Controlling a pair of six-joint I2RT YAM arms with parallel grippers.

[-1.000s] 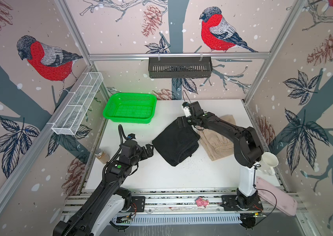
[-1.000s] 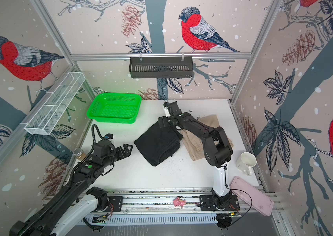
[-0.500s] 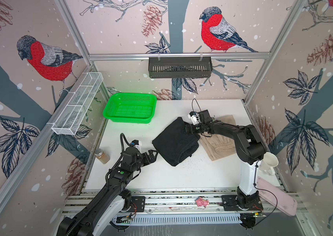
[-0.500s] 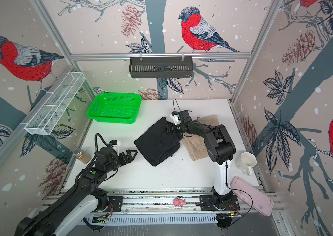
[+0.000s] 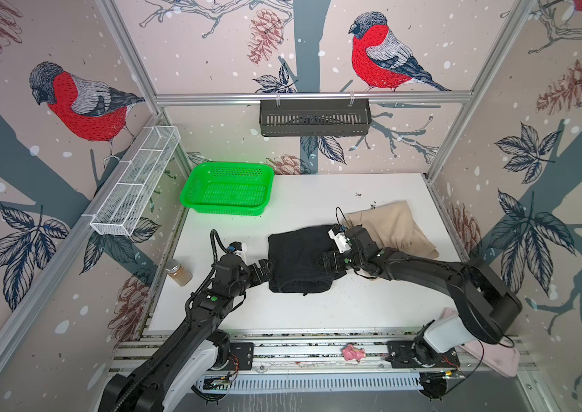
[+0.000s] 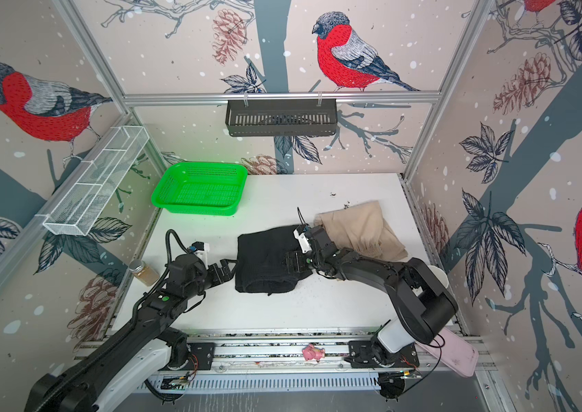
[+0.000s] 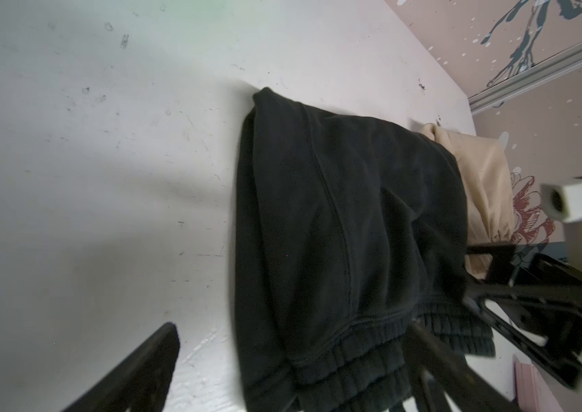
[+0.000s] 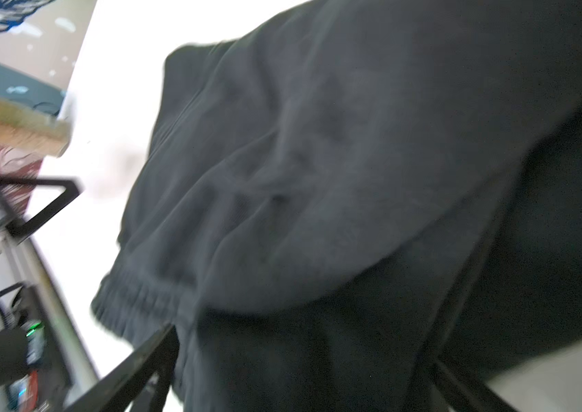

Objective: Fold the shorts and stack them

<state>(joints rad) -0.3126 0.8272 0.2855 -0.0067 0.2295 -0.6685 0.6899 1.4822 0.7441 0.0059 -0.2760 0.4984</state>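
Observation:
My left gripper will next move gently outward and down to pinch the middle of the black shorts' facing edge (image 5: 272, 257) (image 7: 253, 254), because my right gripper is around cloth at the opposite side.
The black shorts (image 5: 296, 260) (image 6: 262, 262) lie folded mid-table, with the elastic waistband toward the front. The beige shorts (image 5: 395, 226) (image 6: 361, 228) lie crumpled just behind and to their right, the two touching. My left gripper (image 5: 267, 270) (image 6: 227, 273) is low at the black shorts' left edge. In the left wrist view it (image 7: 289, 374) is open, its fingers (image 7: 132, 374) straddling the waistband corner. My right gripper (image 5: 329, 262) (image 6: 295, 262) reaches over the black shorts' right side. It (image 8: 296, 378) is open, with black cloth filling the gap.
A green basket (image 5: 227, 189) stands at the back left. A small jar (image 5: 179, 273) sits by the left wall near my left arm. A pink toy (image 5: 353, 353) lies on the front rail, and a pink pad (image 5: 489, 356) lies at the front right.
My left gripper stayed close by the black shorts' edge. My right gripper came forward from their far corner to their right side. The black shorts now lie squarer.

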